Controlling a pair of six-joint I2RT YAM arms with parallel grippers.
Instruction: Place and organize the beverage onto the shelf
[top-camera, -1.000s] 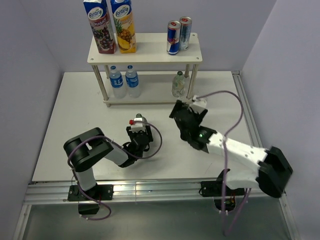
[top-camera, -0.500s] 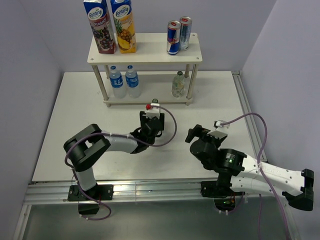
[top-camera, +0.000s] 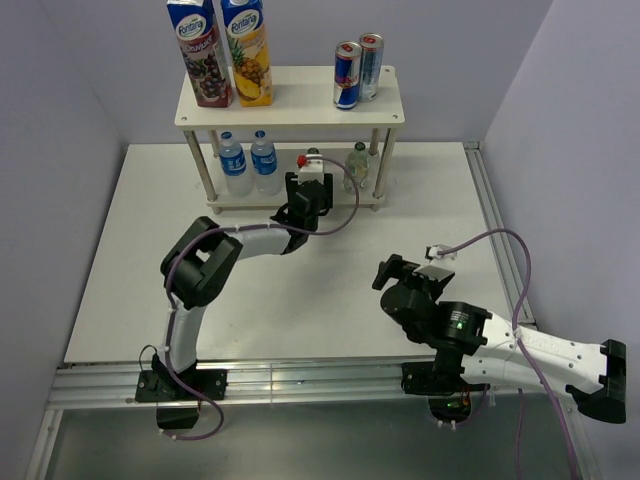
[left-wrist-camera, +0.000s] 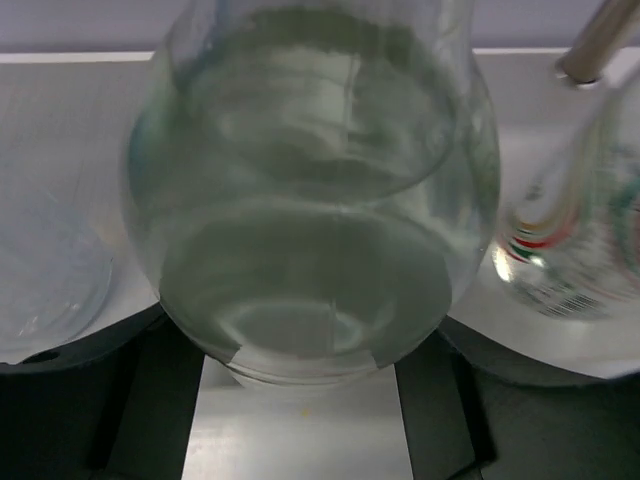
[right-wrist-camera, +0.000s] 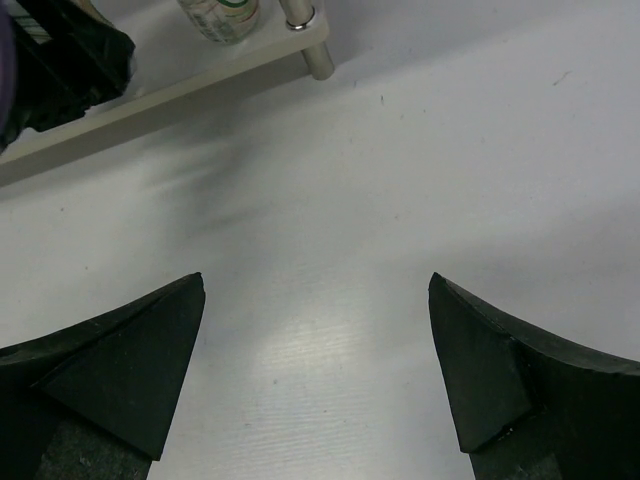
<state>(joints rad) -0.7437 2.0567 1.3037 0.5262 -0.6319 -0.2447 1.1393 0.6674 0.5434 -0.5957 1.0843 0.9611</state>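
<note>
My left gripper is going to move the glass bottle down and slightly away from my base onto the lower board, and then toward the second glass bottle.
The white two-tier shelf (top-camera: 290, 112) stands at the back of the table. My left gripper (top-camera: 311, 180) reaches into its lower tier and is shut on a clear glass bottle (left-wrist-camera: 310, 200), which fills the left wrist view between my black fingers (left-wrist-camera: 130, 390). The bottle stands upright between two small water bottles (top-camera: 250, 162) and a second glass bottle (top-camera: 357, 168) with a label (left-wrist-camera: 570, 250). I cannot tell whether its base rests on the lower board. My right gripper (top-camera: 392, 272) is open and empty high above the bare table (right-wrist-camera: 320, 300), well in front of the shelf.
Two juice cartons (top-camera: 222, 52) stand on the top board's left and two cans (top-camera: 358, 70) on its right. The shelf's front right leg (right-wrist-camera: 308, 45) and lower board show at the top of the right wrist view. Walls close in on three sides.
My left arm has stretched forward from mid-table, carrying the glass bottle into the shelf's lower tier. My right arm pulled back from near the shelf toward the table's front right.
</note>
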